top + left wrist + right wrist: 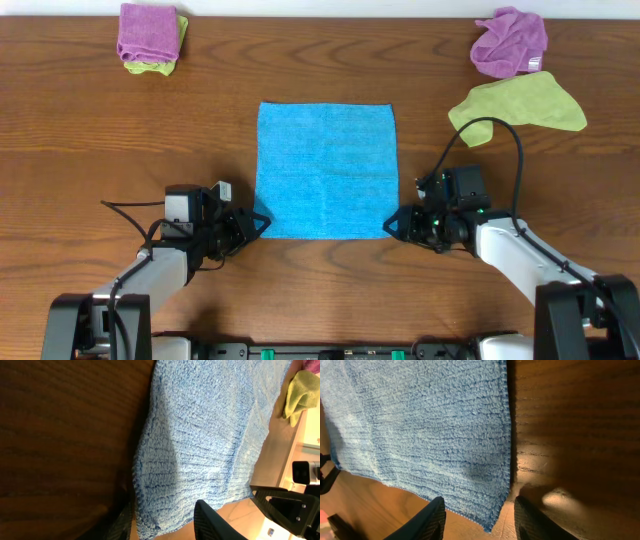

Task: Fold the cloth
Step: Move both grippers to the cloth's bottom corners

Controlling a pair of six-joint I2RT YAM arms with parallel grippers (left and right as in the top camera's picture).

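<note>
The cloth's near corner [265, 234] [152, 526] already lies between the open fingers of my left gripper, so I should next keep the gripper low where it is and close its fingers on that corner.
The cloth [326, 170], a sky-blue terry towel, lies flat and square in the middle of the wooden table. My left gripper [258, 224] sits low at its near-left corner. In the left wrist view that gripper [167, 527] is open, its dark fingers [215, 522] standing either side of the cloth's [200, 445] corner. My right gripper [392, 226] sits at the near-right corner. In the right wrist view the gripper [480, 522] is open too, with the corner of the cloth [430, 430] between its fingers [427, 522] and gaps on both sides.
A purple cloth folded on a lime-green one [148, 35] lies at the back left. A crumpled purple cloth [510, 42] and a lime-green cloth [520, 105] lie at the back right, behind my right arm's cable.
</note>
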